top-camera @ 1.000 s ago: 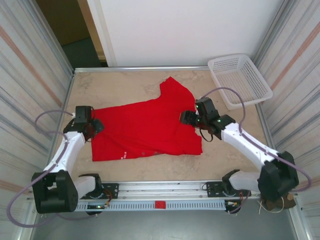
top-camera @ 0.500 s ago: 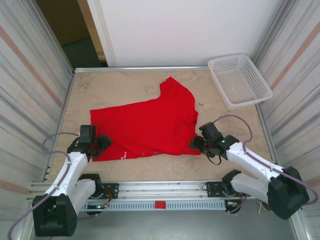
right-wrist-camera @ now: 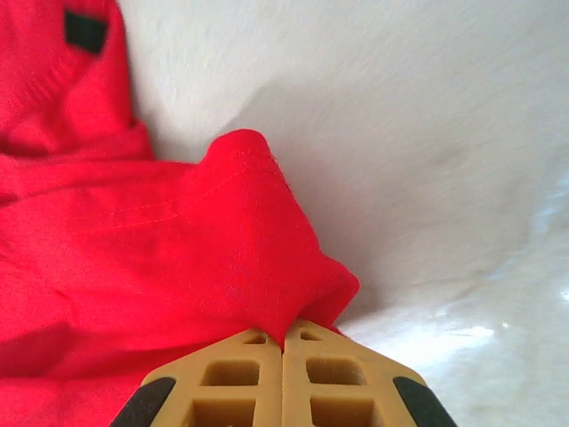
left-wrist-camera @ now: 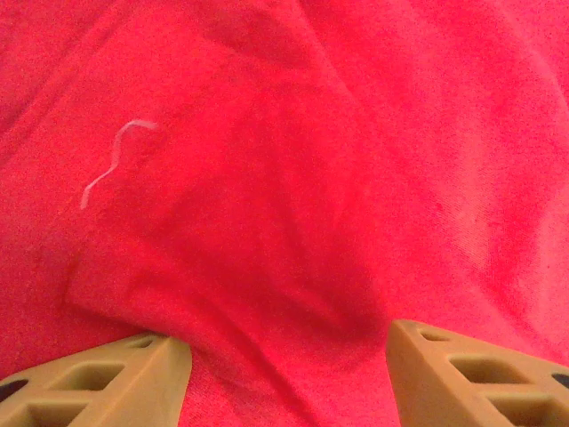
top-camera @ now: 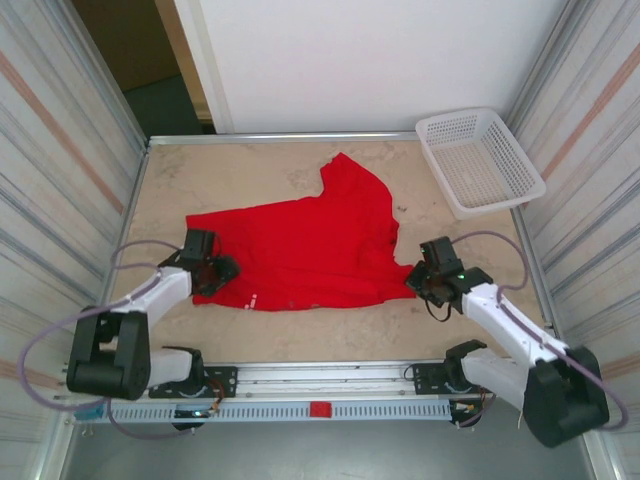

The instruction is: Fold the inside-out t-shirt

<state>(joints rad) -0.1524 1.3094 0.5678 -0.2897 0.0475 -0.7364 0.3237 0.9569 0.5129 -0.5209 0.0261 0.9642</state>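
Next I will move my left gripper outward over the t-shirt to close on a fold (top-camera: 197, 222) of the cloth short of the t-shirt's far edge, since the gripper's fingers are still open and hold no cloth yet.
The inside-out t-shirt (top-camera: 300, 250) lies spread on the table, bright red, with one sleeve pointing to the back. My left gripper (top-camera: 215, 270) sits on its near left corner. In the left wrist view that gripper (left-wrist-camera: 289, 378) is open, its tan fingers (left-wrist-camera: 107, 382) wide apart, and a low ridge of red cloth (left-wrist-camera: 293, 222) lies between them. My right gripper (top-camera: 415, 283) is at the shirt's near right corner. In the right wrist view it (right-wrist-camera: 284, 342) is shut on a pinched fold of the red hem (right-wrist-camera: 258, 258).
A white mesh basket (top-camera: 480, 160) stands at the back right corner. Metal walls close in the table on both sides, and a rail (top-camera: 320, 378) runs along the near edge. Bare tabletop (right-wrist-camera: 400, 133) lies to the right of the shirt.
The right gripper has closed on the shirt's near right corner and shifted slightly right. The left gripper moved down and inward onto the near left corner, and that edge of the shirt drew in.
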